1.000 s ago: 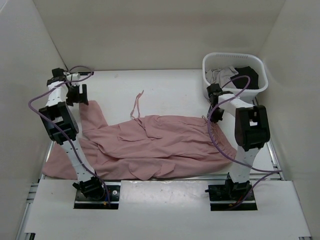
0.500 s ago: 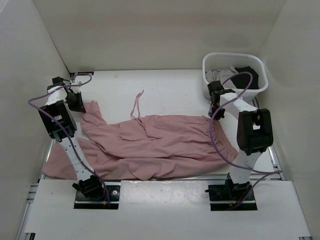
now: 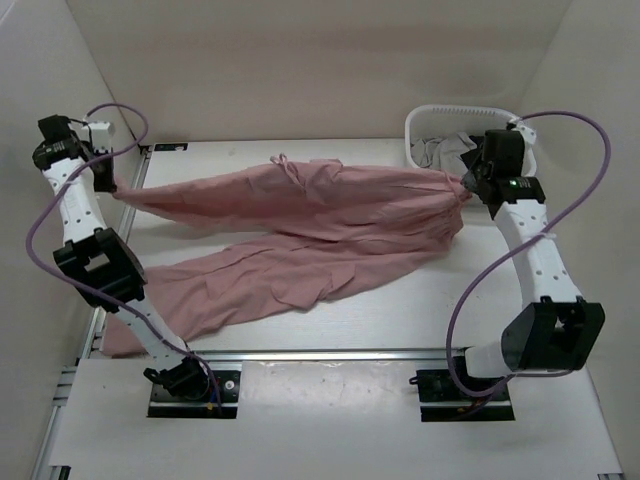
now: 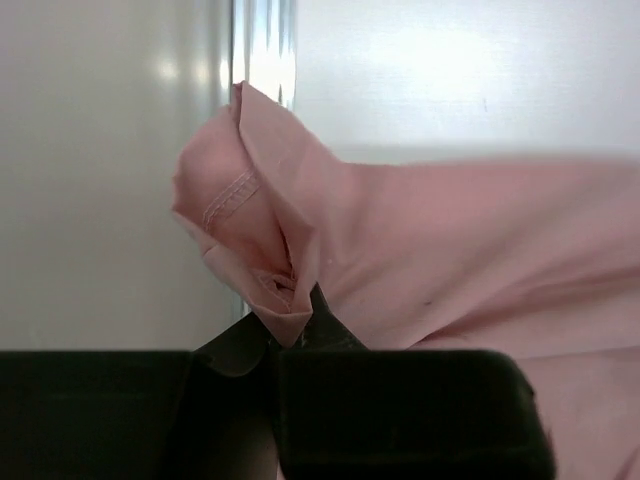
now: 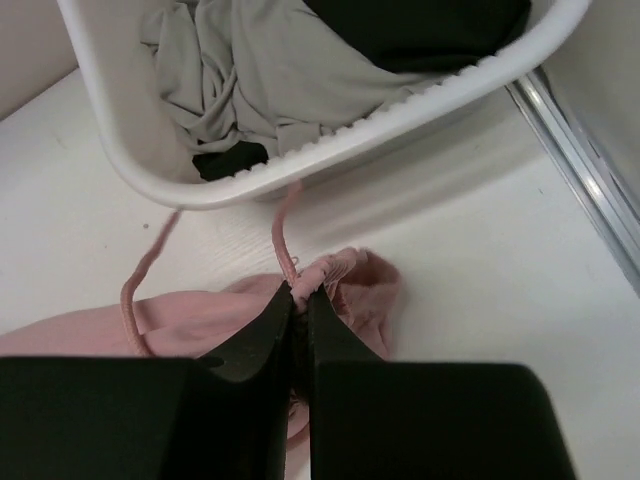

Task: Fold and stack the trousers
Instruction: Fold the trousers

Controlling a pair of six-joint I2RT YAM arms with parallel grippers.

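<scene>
My right gripper will next move back and down from the basket and release the gathered waist of the trousers over the second leg's basket-side end [image 3: 438, 234], because that leg lies nearer my base.
The dusty-pink trousers [image 3: 300, 215] hang stretched across the table between both arms. My left gripper [image 3: 108, 186] at the far left is shut on a leg hem [image 4: 255, 235], lifted off the table. My right gripper [image 3: 466, 187] at the right, beside the basket, is shut on the gathered waist [image 5: 345, 275], with a pink drawstring [image 5: 283, 225] trailing from it. The second leg [image 3: 230, 290] droops onto the table toward the front left. A drawstring knot [image 3: 285, 162] lies on the upper edge.
A white laundry basket [image 3: 425, 125] at the back right holds a grey garment [image 5: 260, 70] and a black garment [image 5: 420, 25]. White walls enclose the table on three sides. A metal rail [image 5: 580, 160] runs along the right edge.
Both arms have swung outward and up, pulling the trousers taut from lying loosely spread across the table. The left gripper closed on the leg hem; the right kept its grip on the waist.
</scene>
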